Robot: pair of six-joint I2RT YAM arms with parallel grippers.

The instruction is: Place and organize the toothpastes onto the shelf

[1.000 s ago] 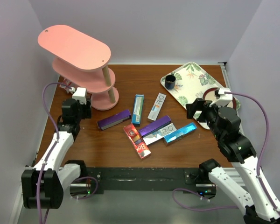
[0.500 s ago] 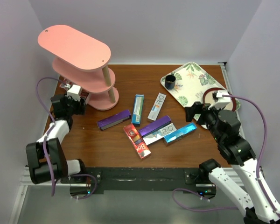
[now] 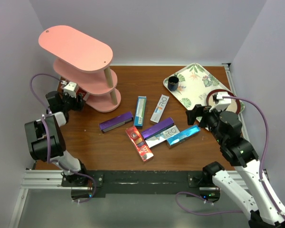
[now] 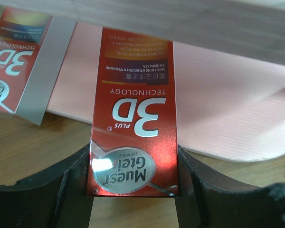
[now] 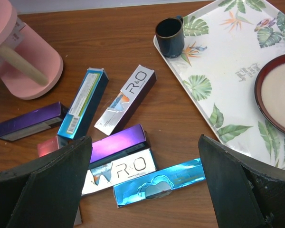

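Note:
The left gripper slides the red carton outward and down onto the bottom board beside the second red carton next, to release it. The carton's near half overhangs the bottom board's edge.
My left gripper (image 3: 79, 99) is shut on a red toothpaste carton (image 4: 134, 118), held with its far end over the bottom board of the pink shelf (image 3: 76, 47). A second red carton (image 4: 19, 57) lies on that board (image 4: 228, 104) to the left. On the table lie several more cartons: purple (image 3: 116, 121), teal (image 3: 140, 110), silver-white (image 3: 159, 108), red (image 3: 139, 143), another purple (image 3: 157, 128), silver-white (image 3: 162, 136) and blue (image 3: 184, 136). My right gripper (image 3: 195, 114) is open and empty, above the blue carton (image 5: 159, 183).
A leaf-patterned tray (image 3: 190, 78) at the back right holds a dark cup (image 3: 173, 83) and a red-rimmed plate (image 3: 218, 97). White walls close in both sides. The shelf's wooden post (image 3: 113, 97) stands near the teal carton.
My left arm has swung left and back toward the shelf's bottom tier with the red carton in it. My right gripper has drifted slightly left.

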